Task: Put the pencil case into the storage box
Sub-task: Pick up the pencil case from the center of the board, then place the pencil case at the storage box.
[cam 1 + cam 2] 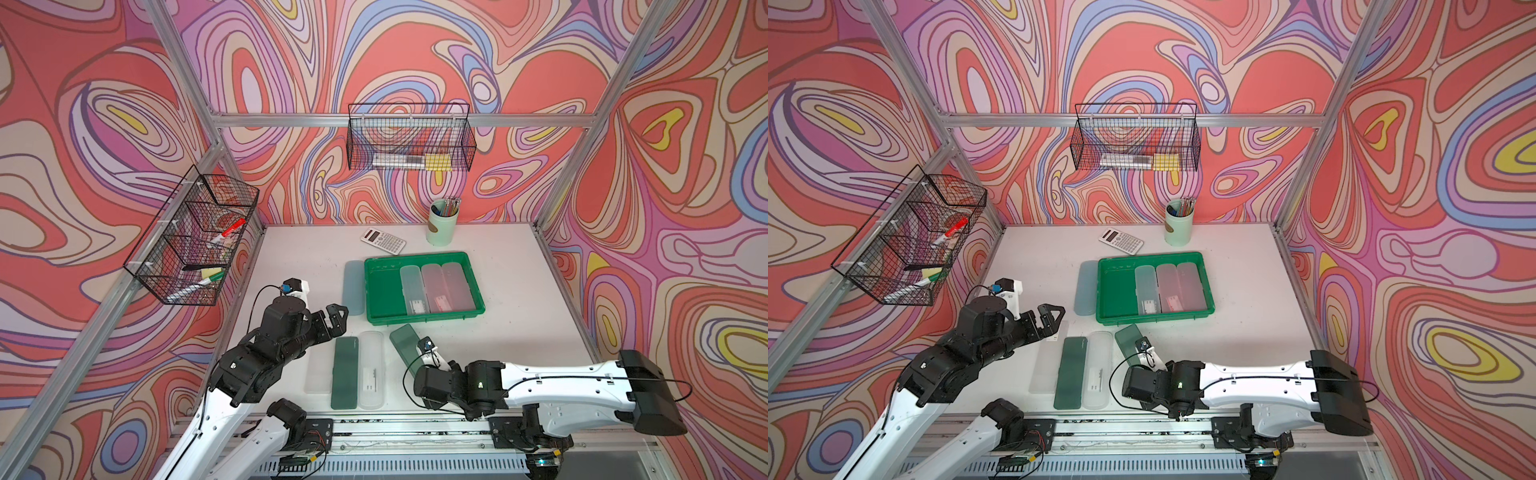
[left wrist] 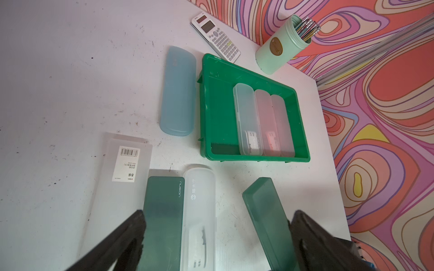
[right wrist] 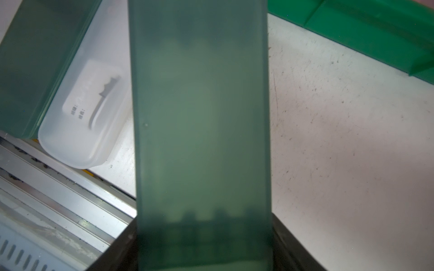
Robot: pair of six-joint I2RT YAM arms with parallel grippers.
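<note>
My right gripper is to lift the angled green case over the storage box's rim next, turn it straight, lower it and let it go, because the empty bottom of the storage box lies outward of it.
The storage box (image 1: 382, 286) (image 1: 1117, 286) (image 2: 220, 105) is a bright-green tray at mid-table, and its corner shows in the right wrist view (image 3: 366, 30). Three pencil cases lie side by side in its right part: a frosted white one (image 1: 414, 289) and two pink ones (image 1: 434, 286). A dark green pencil case (image 1: 405, 345) (image 1: 1128, 338) (image 2: 265, 215) (image 3: 202, 117) is held in the air, angled, just in front of the box. My right gripper (image 1: 430, 362) (image 3: 204, 234) is shut on its near end. My left gripper (image 1: 338, 318) (image 1: 1052, 318) (image 2: 217, 225) hovers open and holds nothing.
A blue case (image 1: 353, 286) lies left of the box. A clear case (image 1: 318, 370), a dark green case (image 1: 345, 372) and a frosted case (image 1: 371, 370) lie in a row at the front. A calculator (image 1: 382, 241) and pen cup (image 1: 442, 222) stand behind. Wire baskets (image 1: 195, 237) (image 1: 409, 139) hang on the walls.
</note>
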